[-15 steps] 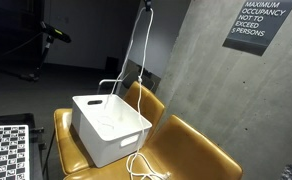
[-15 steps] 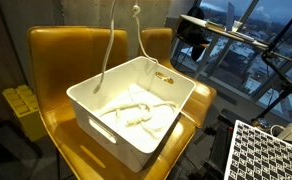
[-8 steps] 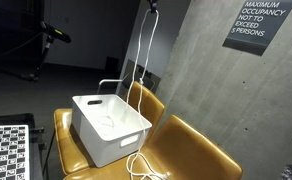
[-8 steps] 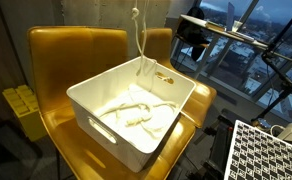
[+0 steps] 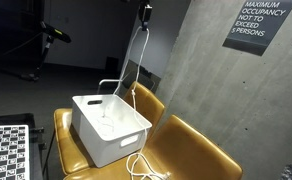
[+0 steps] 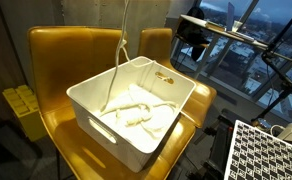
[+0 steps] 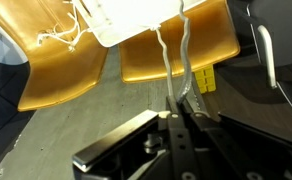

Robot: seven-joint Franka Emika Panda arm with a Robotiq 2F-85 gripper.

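My gripper lowers the white cable toward the open white bin [image 5: 111, 125] [image 7: 126, 20] next and releases the cable above it, since the bin sits well below my gripper.
My gripper [image 5: 145, 11] hangs high above the chairs, shut on a white cable [image 5: 136, 60]. The cable drops from it into a white plastic bin [image 5: 111, 125] on a mustard-yellow chair [image 5: 186, 150]. In an exterior view the cable [image 6: 117, 70] comes down from the top edge into the bin [image 6: 106, 135], where more of it lies coiled; the gripper is out of that frame. In the wrist view the gripper [image 7: 178, 103] pinches two cable strands [image 7: 164, 55], with the bin [image 7: 126, 20] far below.
More white cable trails over the chair seat [image 5: 146, 168] beside the bin. A yellow block [image 6: 21, 105] sits on the floor by the chair [image 6: 56, 60]. Checkerboard panels [image 5: 6, 150] [image 6: 266, 150] stand nearby. A concrete wall with a sign [image 5: 258, 22] is behind.
The cable's hanging loop and loose end near the top have shifted; it still hangs as two strands from the gripper. The gripper sits slightly lower and stays shut.
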